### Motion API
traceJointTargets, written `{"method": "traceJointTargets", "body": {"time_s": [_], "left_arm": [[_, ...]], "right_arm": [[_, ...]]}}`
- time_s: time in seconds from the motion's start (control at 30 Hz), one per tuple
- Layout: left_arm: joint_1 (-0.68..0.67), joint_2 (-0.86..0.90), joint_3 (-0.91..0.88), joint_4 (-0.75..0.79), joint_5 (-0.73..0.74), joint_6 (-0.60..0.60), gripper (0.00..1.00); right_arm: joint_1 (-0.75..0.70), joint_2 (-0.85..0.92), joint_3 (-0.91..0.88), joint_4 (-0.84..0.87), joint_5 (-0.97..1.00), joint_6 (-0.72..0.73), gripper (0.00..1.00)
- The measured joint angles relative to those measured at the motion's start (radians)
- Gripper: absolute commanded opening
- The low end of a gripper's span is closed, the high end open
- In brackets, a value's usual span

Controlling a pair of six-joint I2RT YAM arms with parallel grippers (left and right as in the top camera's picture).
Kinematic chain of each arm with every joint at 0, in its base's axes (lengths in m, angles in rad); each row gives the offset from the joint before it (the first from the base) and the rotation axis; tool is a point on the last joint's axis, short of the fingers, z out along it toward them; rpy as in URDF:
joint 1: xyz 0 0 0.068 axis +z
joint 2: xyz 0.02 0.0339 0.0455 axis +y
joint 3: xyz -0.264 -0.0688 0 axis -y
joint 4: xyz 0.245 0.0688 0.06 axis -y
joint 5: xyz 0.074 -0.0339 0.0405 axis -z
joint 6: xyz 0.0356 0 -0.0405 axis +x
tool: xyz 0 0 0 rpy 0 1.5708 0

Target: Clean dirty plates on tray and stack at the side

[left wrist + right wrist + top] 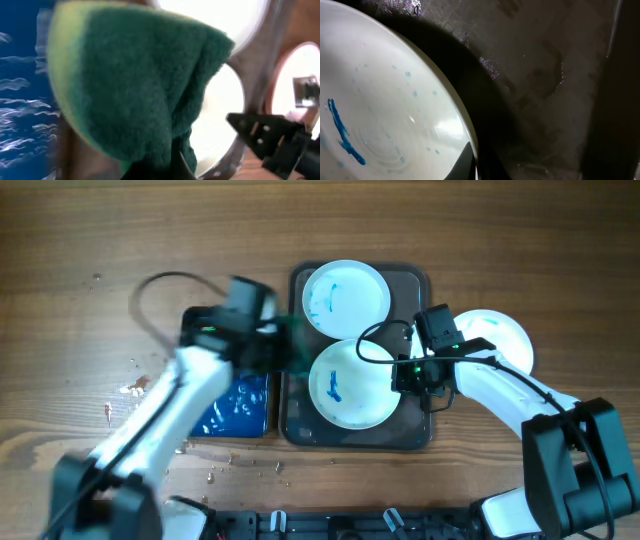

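The near plate still has a blue smear on it, so my left gripper needs to scrub across it next. Then it should lower the sponge [292,340] into the glossy blue tray [224,412] and let it go.
The dark tray [300,426] holds two dirty plates: a far one [346,298] with blue smears and a near one [352,385] with a blue smear. A third white plate [500,340] lies on the table right of the tray. My left gripper [272,345] is shut on a green and yellow cloth [292,340], which fills much of the left wrist view [135,85], at the tray's left edge. My right gripper [405,375] is shut on the near plate's right rim; in the right wrist view its fingertip [474,165] lies on that plate [380,110].
A glossy blue tray [238,405] lies left of the dark tray, under my left arm. Small water drops [130,387] are scattered on the wooden table at the left and front. The left arm's cable [160,280] loops at the back left.
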Motion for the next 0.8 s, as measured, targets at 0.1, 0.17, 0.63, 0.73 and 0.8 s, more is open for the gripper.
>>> {"method": "traceJointTargets", "body": {"time_s": [0.1,0.17,0.63,0.73,0.8], "left_arm": [[-0.225,0.197,0.002,0.2,0.044,-0.097,0.04],[-0.302,0.285,0.002,0.284,0.056,-0.171,0.04],[-0.122,0.359,0.057,0.036,0.051,-0.326,0.04],[-0.154,0.374,0.045,0.261,0.103,-0.315,0.04],[-0.218,0.406,0.046,0.397,0.182,-0.316,0.04]], "right_arm": [[0.0,0.001,0.0,-0.001,0.0,0.003,0.04],[0.0,0.001,0.0,-0.001,0.0,0.003,0.04],[0.011,0.003,0.0,0.008,-0.012,0.011,0.04],[0.01,0.003,0.0,0.008,-0.01,0.026,0.04],[0.01,0.003,0.001,0.007,-0.01,0.029,0.04]]}}
